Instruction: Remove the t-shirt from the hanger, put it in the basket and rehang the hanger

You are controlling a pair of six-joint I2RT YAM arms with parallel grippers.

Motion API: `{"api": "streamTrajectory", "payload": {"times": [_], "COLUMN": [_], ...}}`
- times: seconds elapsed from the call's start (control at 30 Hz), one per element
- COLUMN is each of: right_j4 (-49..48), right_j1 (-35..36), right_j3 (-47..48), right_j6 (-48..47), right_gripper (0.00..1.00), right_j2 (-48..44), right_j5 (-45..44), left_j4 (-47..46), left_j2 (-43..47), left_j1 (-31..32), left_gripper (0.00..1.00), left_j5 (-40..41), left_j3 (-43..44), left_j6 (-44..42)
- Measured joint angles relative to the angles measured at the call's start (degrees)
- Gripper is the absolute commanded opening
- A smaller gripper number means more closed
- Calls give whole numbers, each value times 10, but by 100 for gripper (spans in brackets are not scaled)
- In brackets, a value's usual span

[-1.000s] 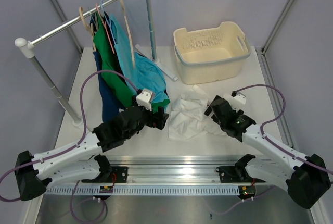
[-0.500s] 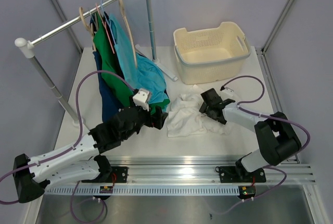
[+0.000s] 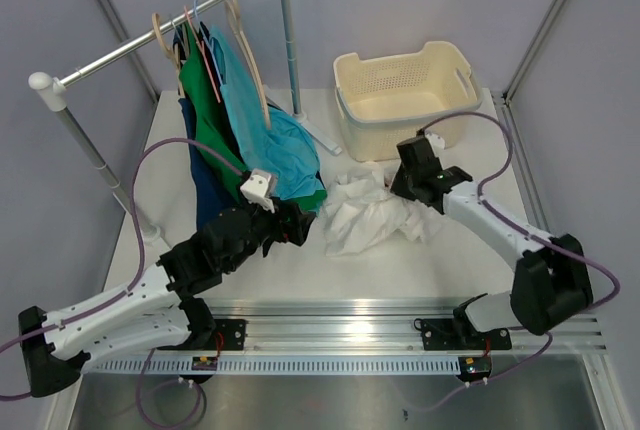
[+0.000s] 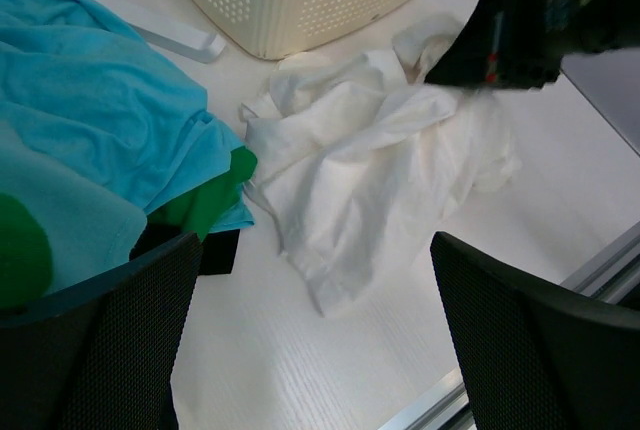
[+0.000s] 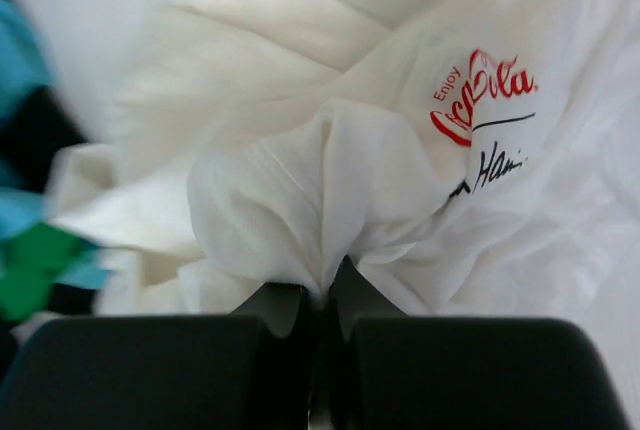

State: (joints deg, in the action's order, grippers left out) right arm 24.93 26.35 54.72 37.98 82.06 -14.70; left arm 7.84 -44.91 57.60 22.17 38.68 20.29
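I will next lift the t-shirt (image 3: 365, 215) with my right gripper clear of the rim of the empty basket (image 3: 398, 88), carry it outward and lower it inside to release it, because the basket stands outward.
The white t-shirt (image 3: 365, 215) lies crumpled on the table in front of the basket. Its red printed lettering (image 5: 480, 95) shows in the right wrist view. My right gripper (image 3: 407, 186) is shut on a pinched fold of the t-shirt (image 5: 330, 170), at the heap's far right edge. My left gripper (image 3: 300, 222) stands open just left of the heap, with bare table between its fingers (image 4: 90, 340) and the t-shirt (image 4: 370, 160) ahead of them. The pale wooden hanger (image 3: 250, 60) hangs bare on the rack.
A cream perforated basket (image 3: 405, 100) stands at the back right. The clothes rack's rail (image 3: 130, 50) carries a light blue shirt (image 3: 270, 140) and a green shirt (image 3: 215, 140), whose hems rest on the table by my left gripper. The rack's foot (image 3: 315, 135) lies beside the basket.
My right gripper has shut on the t-shirt and moved toward the basket, bunching the cloth. The left arm has drawn slightly back to the left, still open.
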Motion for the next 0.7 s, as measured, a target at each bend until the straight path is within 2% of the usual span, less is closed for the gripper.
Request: {"api": "streamTrajectory", "payload": {"times": [0.13,0.27,0.33,0.53,0.7], "right_j4": [34,33,22,-61,-127], "right_j1": [0,0,0,-1,-2], "right_j3": [170,387,464,579,702], "right_j6": [-45,-95,-120,-199,-280], "right_gripper": [0,0,0,0,0], "right_j2": [-64,-75,-74,-41,82], "right_j5": [11,13,9,-9,-26], "left_j4": [0,0,0,0,0], "left_j2": [28,32,30,24,19], "left_j1": [0,0,0,0,0], "left_gripper": [99,99,99,99,99], "left_j5": [10,15,15,15,14], "left_j3": [-10,-12,-12,-12,-12], "left_j6": [1,1,1,3,5]}}
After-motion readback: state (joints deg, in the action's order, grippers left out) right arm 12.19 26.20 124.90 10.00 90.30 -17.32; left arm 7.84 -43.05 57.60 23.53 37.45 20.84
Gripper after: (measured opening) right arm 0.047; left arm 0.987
